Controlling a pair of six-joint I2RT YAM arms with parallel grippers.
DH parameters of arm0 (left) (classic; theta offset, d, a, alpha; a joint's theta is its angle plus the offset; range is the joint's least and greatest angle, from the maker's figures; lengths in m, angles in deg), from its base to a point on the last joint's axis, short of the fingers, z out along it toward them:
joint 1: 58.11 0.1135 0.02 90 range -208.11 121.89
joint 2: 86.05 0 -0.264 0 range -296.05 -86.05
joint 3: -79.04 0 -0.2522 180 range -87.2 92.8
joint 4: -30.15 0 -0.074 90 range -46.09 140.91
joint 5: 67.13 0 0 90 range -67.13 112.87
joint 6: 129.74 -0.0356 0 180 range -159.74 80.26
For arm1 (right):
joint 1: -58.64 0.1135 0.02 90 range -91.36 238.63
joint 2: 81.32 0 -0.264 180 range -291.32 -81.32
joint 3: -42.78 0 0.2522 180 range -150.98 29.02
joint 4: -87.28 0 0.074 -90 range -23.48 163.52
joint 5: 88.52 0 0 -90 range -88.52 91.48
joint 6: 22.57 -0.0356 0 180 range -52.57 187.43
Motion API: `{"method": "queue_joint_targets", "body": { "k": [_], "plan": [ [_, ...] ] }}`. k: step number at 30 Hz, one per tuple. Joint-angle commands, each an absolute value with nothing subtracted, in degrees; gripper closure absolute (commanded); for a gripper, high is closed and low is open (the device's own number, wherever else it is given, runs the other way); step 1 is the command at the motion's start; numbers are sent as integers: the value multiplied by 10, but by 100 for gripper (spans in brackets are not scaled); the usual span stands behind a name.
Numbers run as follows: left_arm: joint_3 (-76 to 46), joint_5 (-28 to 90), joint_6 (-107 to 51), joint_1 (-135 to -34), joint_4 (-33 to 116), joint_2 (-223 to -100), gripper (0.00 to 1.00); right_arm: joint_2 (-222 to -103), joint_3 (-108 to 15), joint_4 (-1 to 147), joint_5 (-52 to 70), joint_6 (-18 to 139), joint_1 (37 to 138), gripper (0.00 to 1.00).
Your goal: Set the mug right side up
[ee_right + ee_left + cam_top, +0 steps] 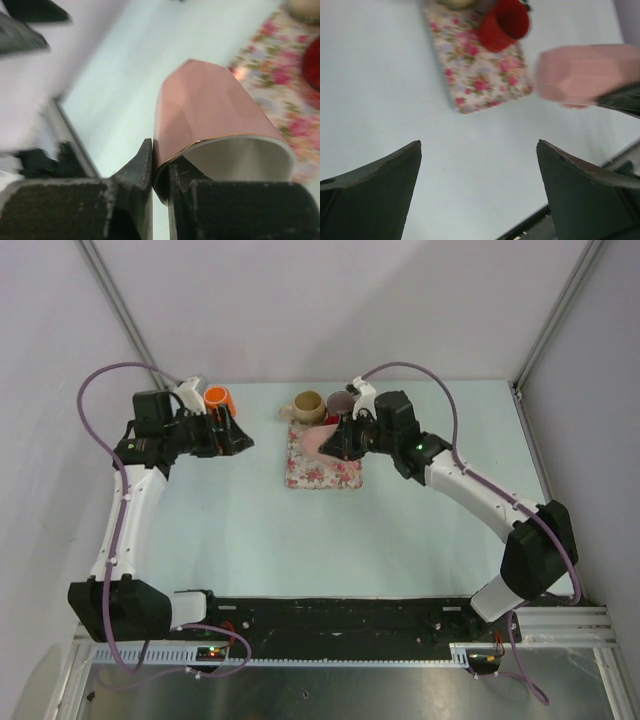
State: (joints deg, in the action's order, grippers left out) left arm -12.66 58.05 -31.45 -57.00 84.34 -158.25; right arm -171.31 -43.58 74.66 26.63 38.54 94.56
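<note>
My right gripper tilts fingers-down and lowers onto the mat's near corner beside the red mug next, since the pink mug [210,110] is still on its side.
My right gripper [160,165] is shut on the rim of a pink mug [210,110] with a gold edge, one finger inside and one outside. The mug is held on its side above the floral mat [322,462]; it shows as a pink shape in the top view [326,438] and in the left wrist view [585,75]. My left gripper [479,150] is open and empty, held above the table to the left of the mat [480,70]. In the top view the left gripper [243,437] is near the back left.
A red mug [504,24] stands upright on the mat's right side. A beige mug [305,406] and a mauve mug [341,402] stand behind the mat. An orange mug [219,399] sits behind the left gripper.
</note>
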Motion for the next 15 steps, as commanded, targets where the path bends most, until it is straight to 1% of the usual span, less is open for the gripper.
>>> {"method": "queue_joint_targets", "body": {
  "k": [1, 2, 4, 6, 9, 12, 15],
  "plan": [
    [-136, 470, -381, -546, 853, -1562, 0, -1707, -591, 403, 227, 812, 946, 100],
    [-140, 455, -386, -545, 854, -1565, 0, -1731, -640, 308, 226, 870, 951, 100],
    [-147, 443, -392, -544, 854, -1573, 0, -1787, -728, 177, 189, 964, 963, 100],
    [-149, 438, -395, -545, 854, -1580, 0, -1838, -794, 99, 143, 1017, 973, 100],
    [-150, 406, -396, -545, 853, -1589, 0, -1895, -870, 37, 122, 1072, 976, 100],
    [-151, 380, -397, -542, 853, -1598, 0, -1939, -916, 14, 118, 1104, 975, 100],
    [-158, 369, -397, -540, 853, -1606, 0, -1994, -968, -7, 86, 1122, 976, 100]
  ]
}}
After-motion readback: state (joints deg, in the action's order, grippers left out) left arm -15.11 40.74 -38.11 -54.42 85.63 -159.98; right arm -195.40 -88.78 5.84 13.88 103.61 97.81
